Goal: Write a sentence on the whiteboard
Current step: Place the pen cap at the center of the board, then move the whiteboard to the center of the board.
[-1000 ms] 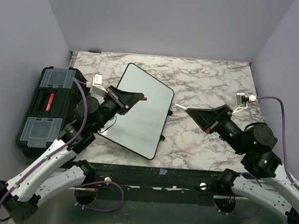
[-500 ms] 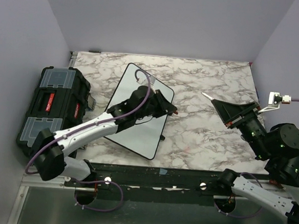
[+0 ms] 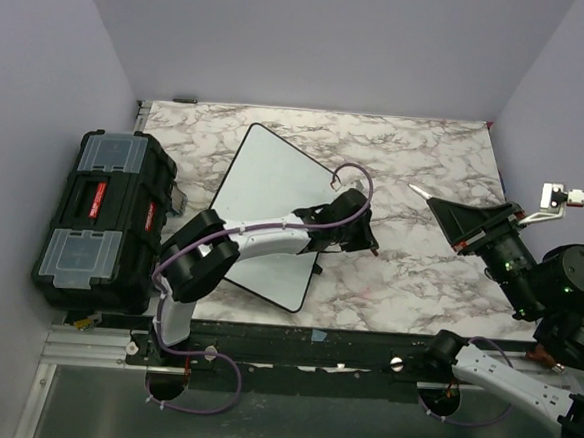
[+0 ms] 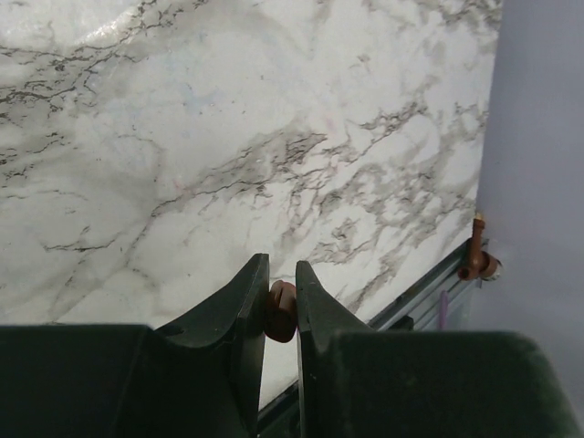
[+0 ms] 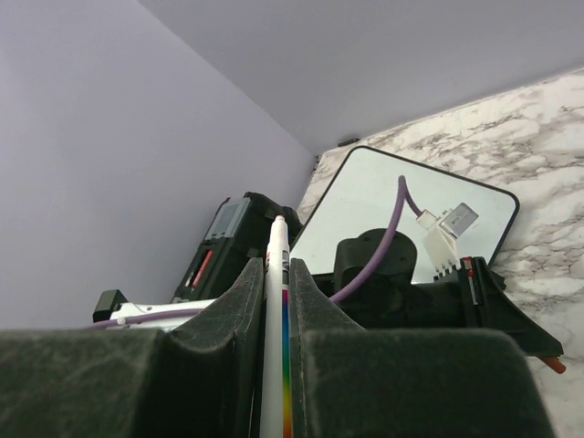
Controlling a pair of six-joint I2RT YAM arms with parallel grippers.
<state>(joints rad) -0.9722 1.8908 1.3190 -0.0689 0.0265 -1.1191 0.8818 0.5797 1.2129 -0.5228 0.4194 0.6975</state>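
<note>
My left gripper holds the marker cap (image 4: 281, 313). It will next lower the cap to the marble beside the whiteboard (image 3: 270, 192) and let go of it.
The whiteboard (image 3: 270, 192) lies flat on the marble table, tilted, and I see no red lettering on it. It also shows in the right wrist view (image 5: 370, 196). My left gripper (image 3: 371, 248) reaches across the board to just past its right edge. It is shut on a small red-brown marker cap (image 4: 281, 313) above bare marble. My right gripper (image 3: 451, 212) is raised over the table's right side, apart from the board. It is shut on a white marker (image 5: 276, 310) with a rainbow stripe, whose tip (image 3: 419, 193) points left toward the board.
A black toolbox (image 3: 102, 216) with clear lid compartments stands at the left table edge, next to the board; it also shows in the right wrist view (image 5: 224, 242). The left arm (image 3: 261, 239) lies over the board's lower half. Grey walls enclose the table.
My left arm has swung right across the whiteboard, its gripper going from over the board's middle to past its right edge. My right gripper has drawn back to the right with the marker.
</note>
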